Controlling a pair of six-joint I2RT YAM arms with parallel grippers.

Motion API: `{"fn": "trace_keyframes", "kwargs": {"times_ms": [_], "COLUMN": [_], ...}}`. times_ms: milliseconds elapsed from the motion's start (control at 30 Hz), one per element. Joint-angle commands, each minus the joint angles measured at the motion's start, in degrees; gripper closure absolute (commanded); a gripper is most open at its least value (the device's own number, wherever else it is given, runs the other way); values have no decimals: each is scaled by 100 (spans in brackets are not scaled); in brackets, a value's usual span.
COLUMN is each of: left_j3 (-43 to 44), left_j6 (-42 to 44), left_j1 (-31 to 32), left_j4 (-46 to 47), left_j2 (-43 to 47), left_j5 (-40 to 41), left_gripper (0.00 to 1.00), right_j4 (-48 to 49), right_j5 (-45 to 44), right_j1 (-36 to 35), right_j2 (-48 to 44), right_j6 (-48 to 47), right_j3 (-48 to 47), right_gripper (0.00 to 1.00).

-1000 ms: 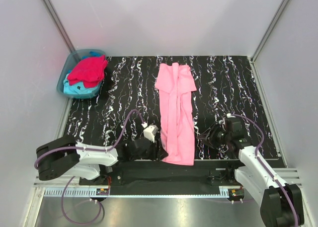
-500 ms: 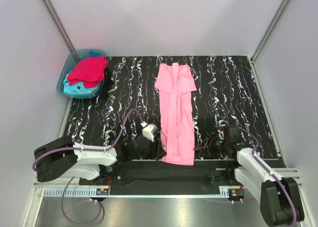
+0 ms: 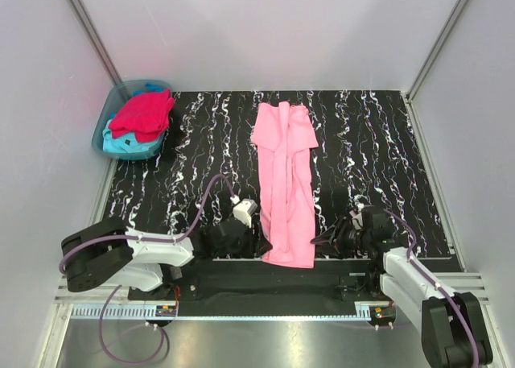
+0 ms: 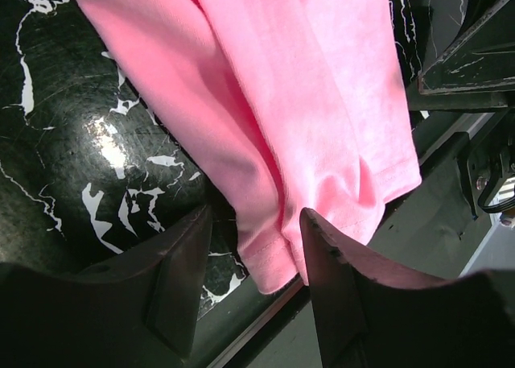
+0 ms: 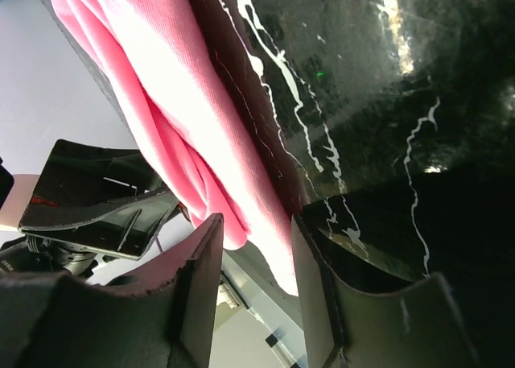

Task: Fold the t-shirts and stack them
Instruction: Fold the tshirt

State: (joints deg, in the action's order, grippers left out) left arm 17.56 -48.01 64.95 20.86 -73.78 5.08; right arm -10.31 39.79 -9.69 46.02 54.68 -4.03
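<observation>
The cloth is already between the open fingers of my right gripper. My right gripper needs to stay low and close its fingers next on the pink side edge (image 3: 311,243) (image 5: 271,241) beside the hem's corner.
The light pink t-shirt (image 3: 283,183) lies as a long narrow strip down the middle of the table, its hem at the near edge. My left gripper (image 3: 259,243) is low at the hem's left corner. In the left wrist view the pink hem (image 4: 322,183) reaches between the open fingers of the left gripper (image 4: 256,223). My right gripper (image 3: 322,241) is at the hem's right corner. In the right wrist view the pink cloth (image 5: 201,150) sits in the gap of the open right gripper (image 5: 256,223). A crimson t-shirt (image 3: 143,114) lies on a turquoise one (image 3: 129,145) in the tub.
A translucent blue-green tub (image 3: 103,122) stands at the far left corner of the black marbled table (image 3: 370,142). Grey walls close in both sides and the back. A metal rail (image 3: 241,310) runs along the near edge, behind the hem.
My right gripper has dropped toward the near edge and shifted left, up to the hem's right corner. The left gripper has barely moved. The shirt lies as before.
</observation>
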Motion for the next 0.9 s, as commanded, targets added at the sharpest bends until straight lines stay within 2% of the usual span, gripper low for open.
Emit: {"fn": "trace_keyframes", "kwargs": {"times_ms": [0, 133, 233, 333, 367, 400, 467, 500, 633, 867], "left_j3": [151, 116, 107, 98, 90, 81, 46, 54, 54, 10], "left_j6": [20, -42, -51, -59, -68, -68, -77, -86, -86, -235], "left_j1": [-26, -26, -26, -26, -26, -26, -26, -35, -52, -61], "left_j4": [401, 445, 428, 357, 348, 322, 322, 313, 322, 190], "left_j2": [-84, -84, -75, -23, 21, 39, 74, 74, 48, 276], "left_j5": [-60, -42, -42, -16, -7, 10, 28, 19, -16, -104], "left_gripper": [46, 47, 48, 52, 55, 61, 70, 78, 98, 100], "right_j4": [160, 292, 362, 415, 433, 476, 547, 565, 714, 828], "right_j5": [-138, -182, -173, -226, -235, -252, -252, -252, -244, -296], "right_j1": [-15, -24, -15, -15, -24, -24, -24, -24, -24, -24], "right_j2": [213, 469, 662, 768, 820, 838, 952, 988, 1163, 1453], "right_j6": [-123, -185, -176, -168, -168, -142, -159, -159, -133, -124], "right_j3": [237, 201, 131, 78, 61, 34, -1, -18, -71, -474], "right_gripper": [53, 56, 64, 77, 81, 87, 91, 94, 99, 100]}}
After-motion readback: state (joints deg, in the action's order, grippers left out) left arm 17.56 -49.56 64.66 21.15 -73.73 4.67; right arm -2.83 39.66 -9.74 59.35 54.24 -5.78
